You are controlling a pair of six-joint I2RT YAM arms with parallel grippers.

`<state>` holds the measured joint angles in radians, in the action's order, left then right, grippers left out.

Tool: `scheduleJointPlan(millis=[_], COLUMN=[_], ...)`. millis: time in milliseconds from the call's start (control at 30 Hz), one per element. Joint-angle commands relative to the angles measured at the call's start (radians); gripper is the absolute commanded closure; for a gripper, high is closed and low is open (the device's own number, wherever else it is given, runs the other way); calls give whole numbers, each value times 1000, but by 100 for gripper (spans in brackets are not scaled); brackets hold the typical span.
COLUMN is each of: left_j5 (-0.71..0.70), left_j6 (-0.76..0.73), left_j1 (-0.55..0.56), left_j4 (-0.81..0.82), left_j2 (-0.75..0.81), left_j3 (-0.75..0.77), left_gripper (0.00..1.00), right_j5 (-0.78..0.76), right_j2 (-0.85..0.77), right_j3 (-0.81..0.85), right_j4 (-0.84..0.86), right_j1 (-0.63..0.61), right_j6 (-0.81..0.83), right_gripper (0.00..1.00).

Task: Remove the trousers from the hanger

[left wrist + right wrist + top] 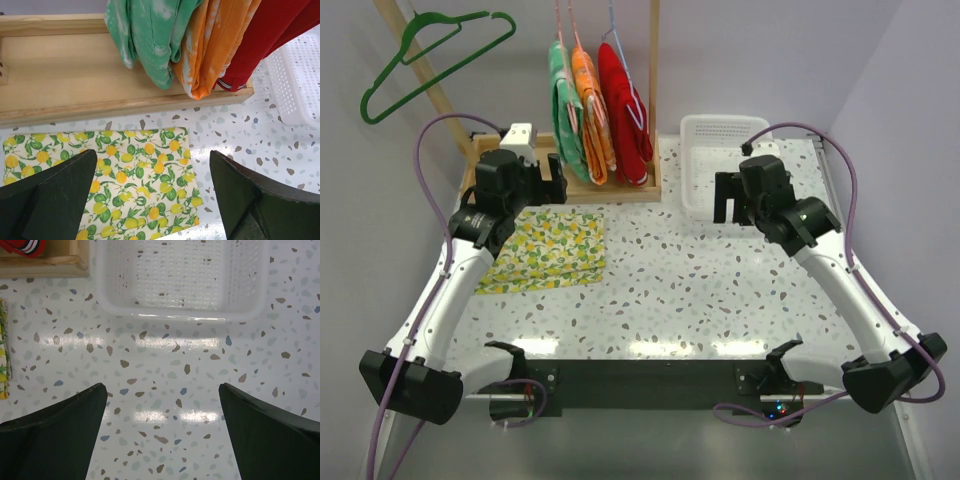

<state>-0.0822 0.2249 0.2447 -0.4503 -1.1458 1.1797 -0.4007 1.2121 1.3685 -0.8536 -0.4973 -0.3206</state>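
I need to lift my left gripper outward next, tilt its fingertips up and close on the pink hanger (559, 24) above and outward, which holds the green patterned trousers.
Three small trousers hang side by side from hangers on a wooden rack (654, 90): green patterned trousers (565, 110), orange patterned trousers (592, 110) and plain red trousers (625, 105). In the left wrist view the green trousers (150, 40), orange trousers (212, 50) and red trousers (265, 40) hang over the rack's wooden base (75, 75). My left gripper (545, 182) (152, 195) is open and empty, above the lemon-print cloth, short of the trousers. My right gripper (732, 200) (162, 425) is open and empty, above bare table near the basket.
A lemon-print cloth (548, 250) lies flat on the table left of centre. A white plastic basket (715, 160) stands right of the rack, and shows in the right wrist view (180, 285). An empty green hanger (430, 60) hangs at the upper left.
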Motion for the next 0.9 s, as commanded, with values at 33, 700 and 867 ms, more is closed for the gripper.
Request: scheduleJointPlan(millis=[33,700,867], left_j5=[15,-1,16], left_j6=[-10,19,24], left_j1=[7,7,7], left_j4=[22,-45,-7], left_j2=[52,-72,-188], left_j3=[8,481,624], left_gripper=[0,5,5], right_j5=[0,-33,-16], right_j2=[18,29,50], right_j3=[40,29,24], right_j4=[4,1,5], right_j1=[-4,-3,-6], right_j6=[3,-23,-34], right_gripper=[1,1,1])
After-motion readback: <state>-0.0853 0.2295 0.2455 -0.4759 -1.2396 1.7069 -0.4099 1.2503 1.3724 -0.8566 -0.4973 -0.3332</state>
